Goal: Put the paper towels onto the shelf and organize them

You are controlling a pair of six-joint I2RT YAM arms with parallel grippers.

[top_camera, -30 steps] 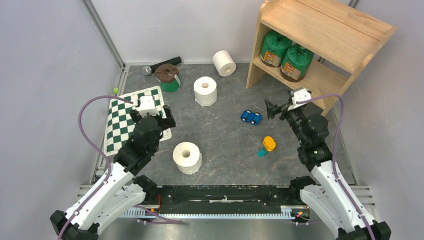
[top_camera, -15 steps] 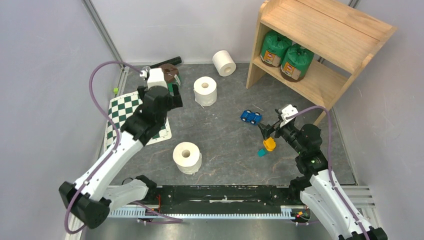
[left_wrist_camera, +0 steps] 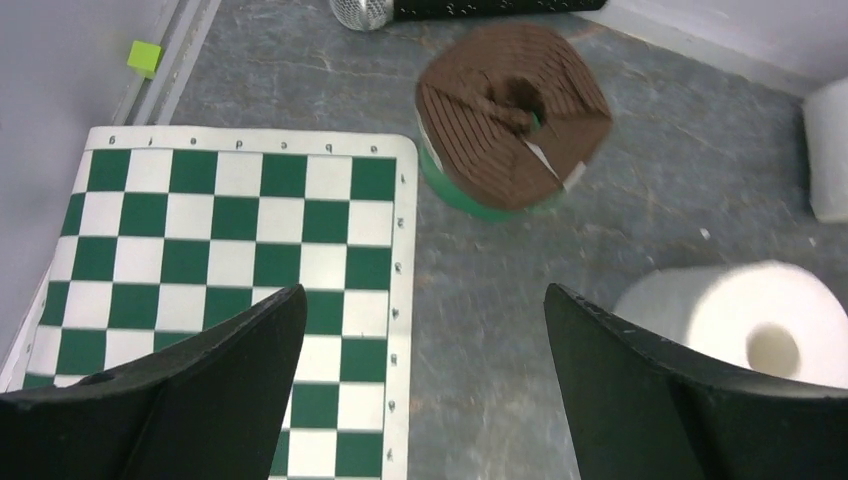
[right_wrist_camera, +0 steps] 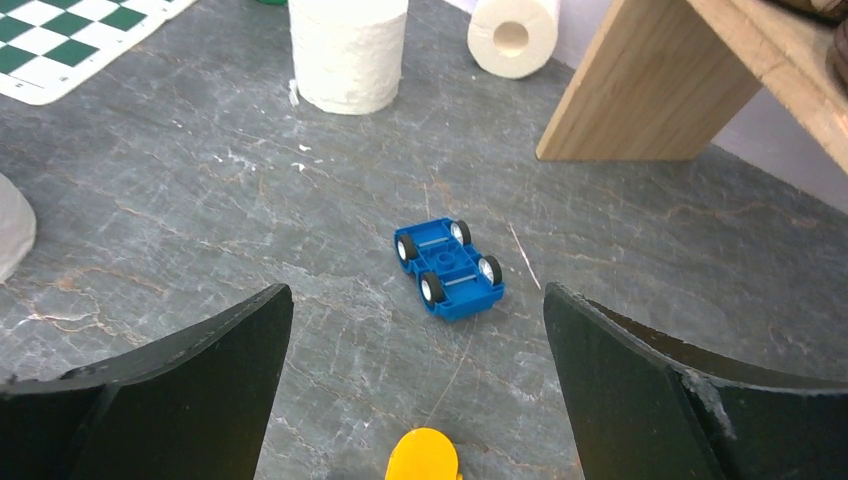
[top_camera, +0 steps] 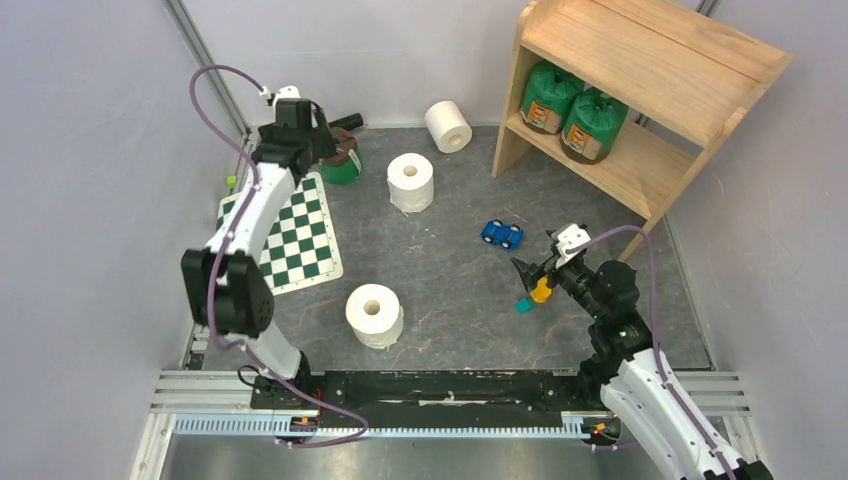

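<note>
The robot's left gripper needs to reach down and outward next, astride the brown top's rim by the mat (left_wrist_camera: 458, 110).
The wooden shelf (top_camera: 650, 75) stands at the back right with two green-wrapped paper towels (top_camera: 548, 95) (top_camera: 592, 122) on its lower tier. A third green-wrapped roll (top_camera: 343, 162) with a brown top stands at the back left; in the left wrist view it (left_wrist_camera: 512, 115) lies ahead of my open, empty left gripper (left_wrist_camera: 425, 330) (top_camera: 322, 152). Bare white rolls: one on its side (top_camera: 448, 125), one upright (top_camera: 410, 180), one upright near the front (top_camera: 373, 313). My right gripper (top_camera: 530, 272) (right_wrist_camera: 418, 330) is open and empty, low over the floor.
A green-white checkerboard mat (top_camera: 285, 235) lies at the left, under my left gripper's left finger. A black microphone (left_wrist_camera: 450, 8) lies behind the green roll. A blue toy car (right_wrist_camera: 448, 265) and an orange toy (right_wrist_camera: 423, 458) lie by my right gripper. The shelf's side panel (right_wrist_camera: 650, 90) is ahead on the right.
My left arm has swung far back and left, from over the mat to the green roll. My right gripper has drawn back from the shelf and lowered near the orange toy.
</note>
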